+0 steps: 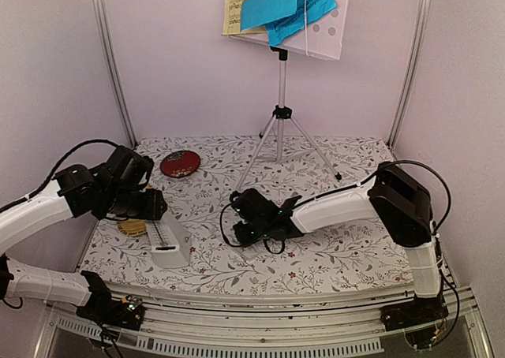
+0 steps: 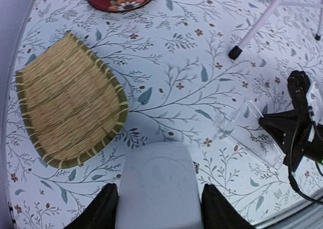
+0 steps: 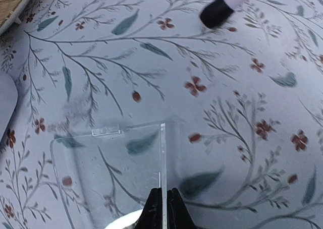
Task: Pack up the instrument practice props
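The metronome stands off beside the bamboo tray, so next I need to move my left gripper to the right in the top view and release the metronome near the mid-table clear cover.
The white metronome stands at the near left of the table, next to the bamboo tray; in the top view the metronome shows its scale face. My left gripper is shut on its white body, one black finger against each side. A clear plastic cover lies flat at mid-table, and my right gripper is shut on its thin right edge. The white perforated music-stand desk stands at the back on silver tripod legs and carries blue sheets and pale-yellow sheets.
A yellow woven bamboo tray lies at the left edge of the table. A round red dish sits at the back left. One black tripod foot rests just beyond the clear cover. Walls close in on three sides.
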You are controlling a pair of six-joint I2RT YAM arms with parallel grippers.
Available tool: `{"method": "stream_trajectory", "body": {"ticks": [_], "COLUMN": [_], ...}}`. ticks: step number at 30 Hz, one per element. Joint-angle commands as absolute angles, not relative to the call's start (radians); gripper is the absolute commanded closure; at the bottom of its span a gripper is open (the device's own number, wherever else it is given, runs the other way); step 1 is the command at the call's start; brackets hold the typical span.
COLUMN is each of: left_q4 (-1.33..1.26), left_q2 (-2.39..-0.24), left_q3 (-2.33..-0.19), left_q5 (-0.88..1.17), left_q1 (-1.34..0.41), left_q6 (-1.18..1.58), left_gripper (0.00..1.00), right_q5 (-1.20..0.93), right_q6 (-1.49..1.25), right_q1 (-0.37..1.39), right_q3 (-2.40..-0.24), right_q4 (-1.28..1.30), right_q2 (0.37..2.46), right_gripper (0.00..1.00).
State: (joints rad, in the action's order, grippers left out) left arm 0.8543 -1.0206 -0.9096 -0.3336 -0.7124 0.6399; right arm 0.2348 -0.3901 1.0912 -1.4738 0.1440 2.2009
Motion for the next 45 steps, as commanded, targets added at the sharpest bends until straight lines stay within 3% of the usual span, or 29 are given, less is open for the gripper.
{"method": "stream_trajectory", "body": {"ticks": [1,9,16,36,45], "left_q4": [0.673,0.679,0.681,0.597,0.582], "left_q2": [-1.1,-1.415,-1.626,-1.797,-1.807], "left_q3": [-0.992,-1.272,-1.471,-1.576,-1.578], "left_q5": [-0.226,-0.338,-0.37,-0.302,-0.297], "left_q1": [-0.77,-0.954,-0.999,-0.999,-1.0], "left_q6": [0.546,0.45,0.412,0.362,0.371], "left_gripper": [0.69,0.7,0.71,0.66,0.48], "right_q5": [0.357,0.425,0.416,0.364,0.351], "right_q6": [-0.414,-0.453,-0.471,-0.484,-0.487], "right_q1": [1.087,0.91,0.762,0.734,0.733], "right_q3": [-1.31,-0.952,-0.79,-0.821,-0.812], "right_q4": [0.096,0.111,0.112,0.027,0.006], "right_q2": [1.986,1.648,1.526,1.675,1.724], "right_gripper": [0.98,0.99,0.99,0.99,0.97]}}
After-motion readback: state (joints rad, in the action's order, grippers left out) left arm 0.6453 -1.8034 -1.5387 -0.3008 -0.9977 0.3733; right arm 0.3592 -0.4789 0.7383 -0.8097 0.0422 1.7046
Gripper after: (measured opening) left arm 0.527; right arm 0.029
